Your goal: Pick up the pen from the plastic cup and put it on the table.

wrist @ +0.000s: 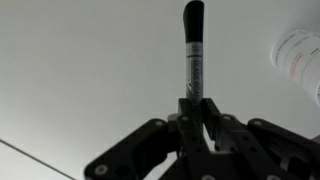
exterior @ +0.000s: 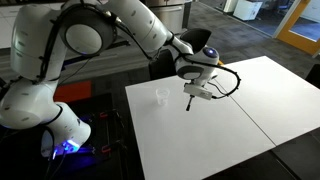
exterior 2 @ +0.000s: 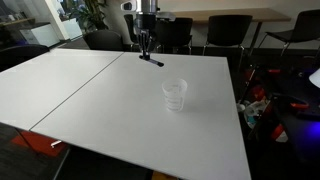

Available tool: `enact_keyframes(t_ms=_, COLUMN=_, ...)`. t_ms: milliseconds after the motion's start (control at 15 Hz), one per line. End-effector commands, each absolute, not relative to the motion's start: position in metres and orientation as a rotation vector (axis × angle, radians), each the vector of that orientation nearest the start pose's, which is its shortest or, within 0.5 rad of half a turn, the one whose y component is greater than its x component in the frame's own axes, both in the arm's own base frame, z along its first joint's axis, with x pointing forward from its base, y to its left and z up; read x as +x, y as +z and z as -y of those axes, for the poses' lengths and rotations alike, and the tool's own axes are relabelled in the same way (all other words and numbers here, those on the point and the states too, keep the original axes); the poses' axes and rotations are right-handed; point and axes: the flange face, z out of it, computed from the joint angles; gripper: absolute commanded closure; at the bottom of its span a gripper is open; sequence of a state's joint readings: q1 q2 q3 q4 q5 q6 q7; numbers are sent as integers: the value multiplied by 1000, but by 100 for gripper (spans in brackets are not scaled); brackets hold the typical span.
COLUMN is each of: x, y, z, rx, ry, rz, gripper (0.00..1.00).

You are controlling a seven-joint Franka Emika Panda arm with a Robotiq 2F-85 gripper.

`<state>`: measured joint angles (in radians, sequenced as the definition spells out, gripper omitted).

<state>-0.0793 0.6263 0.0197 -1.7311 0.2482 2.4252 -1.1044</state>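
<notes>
The pen (exterior: 190,104) hangs tilted above the table, clear of the cup, so next I will move my gripper down and slightly outward toward the bare white tabletop below and release the pen.
My gripper (wrist: 192,108) is shut on the pen (wrist: 192,45), a thin dark stick that points away from the jaws in the wrist view. In an exterior view the gripper (exterior: 196,92) holds the pen (exterior: 190,104) just above the white table (exterior: 230,130), to the right of the plastic cup (exterior: 161,96). In an exterior view the gripper (exterior 2: 145,42) is over the far edge of the table (exterior 2: 100,100) and the pen (exterior 2: 152,60) sticks out below it, tilted. The translucent cup (exterior 2: 175,95) stands upright and looks empty. It shows at the right edge of the wrist view (wrist: 300,58).
A thin seam (exterior: 243,107) splits the tabletop into two panels. Dark office chairs (exterior 2: 215,35) stand behind the far edge. The robot base (exterior: 70,141) sits beside the table, with cables and red items on the floor (exterior 2: 265,105).
</notes>
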Motion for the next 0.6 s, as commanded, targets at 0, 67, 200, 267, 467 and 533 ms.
enact_keyframes(t_ms=0, x=698, y=217, z=57, rx=-2788, ry=-178, rz=1106, gripper=95)
enact_keyframes(t_ms=67, x=702, y=214, z=61, rx=-2798, ry=-165, rz=1065, gripper=95)
enact_keyframes(t_ms=200, x=709, y=205, z=67, rx=-2808, ry=-146, rz=997, gripper=95)
enact_keyframes(t_ms=267, x=713, y=199, z=70, rx=-2813, ry=-141, rz=963, gripper=95)
enact_keyframes(t_ms=467, x=721, y=185, z=71, rx=-2827, ry=-104, rz=870, gripper=95)
enact_keyframes(t_ms=533, x=723, y=180, z=71, rx=-2838, ry=-93, rz=844, gripper=95)
